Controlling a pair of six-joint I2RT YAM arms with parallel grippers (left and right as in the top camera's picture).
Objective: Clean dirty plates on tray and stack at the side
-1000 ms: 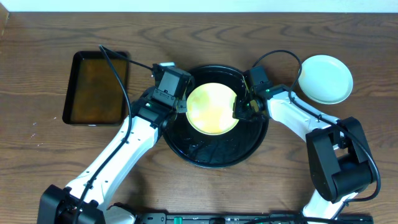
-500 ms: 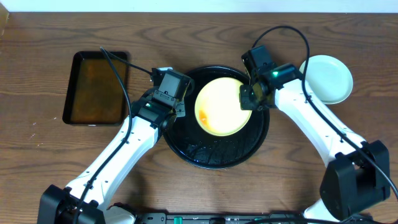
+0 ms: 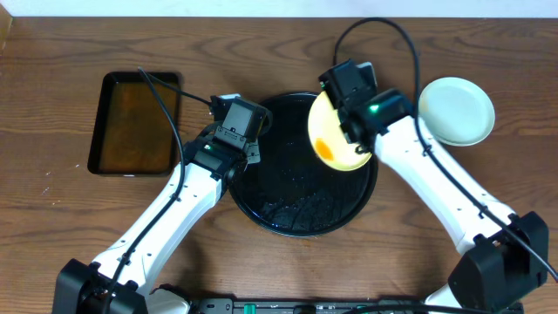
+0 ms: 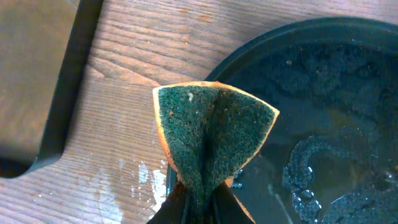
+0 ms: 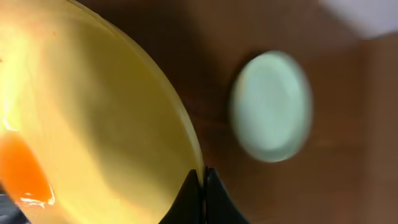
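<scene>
My right gripper should move toward the sponge to wipe the smear, and then go down onto the mint-green plate (image 3: 456, 111) (image 5: 272, 106), which is to the gripper's right in the overhead view.
My right gripper (image 3: 350, 131) is shut on the rim of the pale yellow plate (image 3: 336, 131), which hangs tilted on edge over the right side of the round black tray (image 3: 288, 196). In the right wrist view the fingers pinch the yellow plate (image 5: 112, 124) at its rim, with the gripper (image 5: 203, 180) closed and an orange sauce smear (image 5: 25, 168) low on the plate. My left gripper (image 4: 199, 202) is shut on a folded green sponge (image 4: 214, 130) over the tray's left rim (image 4: 249, 56). A mint-green plate (image 3: 456, 111) lies on the table to the right.
A rectangular black tray (image 3: 135, 122) with brownish liquid sits at the left. The round tray's floor is wet with foam and droplets (image 4: 317, 174). Water is spilled on the wood (image 4: 134, 180) beside the tray's left rim.
The right gripper has lifted the yellow plate from flat on the tray, tipped it on edge and carried it to the right. The left arm with the sponge has barely moved.
</scene>
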